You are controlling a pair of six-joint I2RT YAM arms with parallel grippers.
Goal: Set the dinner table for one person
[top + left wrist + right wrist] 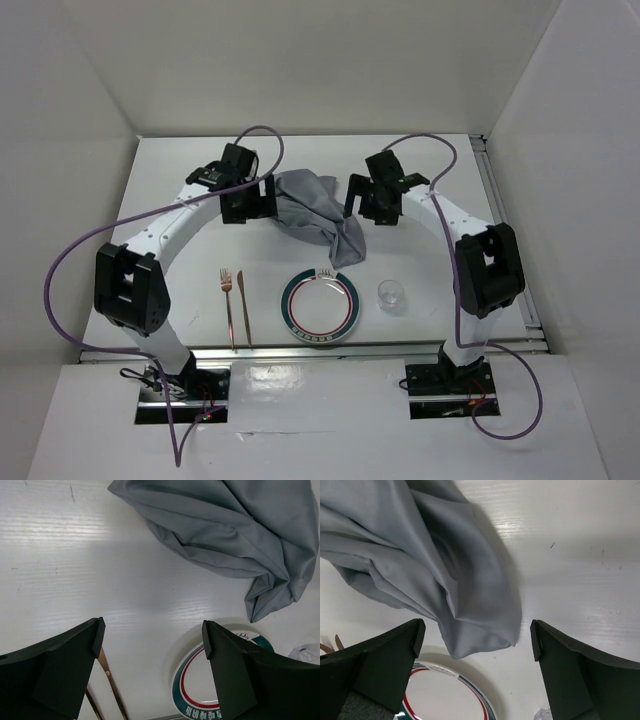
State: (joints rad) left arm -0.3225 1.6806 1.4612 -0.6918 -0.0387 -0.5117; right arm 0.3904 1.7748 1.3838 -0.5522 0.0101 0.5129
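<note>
The grey cloth's pointed end sticks out onto the bare table below my left gripper, to the gripper's right in the top view, so I need to turn and lower the gripper toward it next.
On the white dinner table [180, 180] a crumpled grey cloth [320, 210] lies at the middle back; it also shows in the left wrist view [235, 530] and the right wrist view [430, 565]. A white plate with green and red rings [319, 306] sits at the near edge, with a copper fork [228, 300] and knife [243, 305] to its left and a clear glass [391, 295] to its right. My left gripper [250, 205] is open and empty beside the cloth's left edge. My right gripper [372, 212] is open and empty beside its right edge.
White panels wall the table on three sides. A metal rail [500, 215] runs along the right edge and another along the near edge. Purple cables loop off both arms.
</note>
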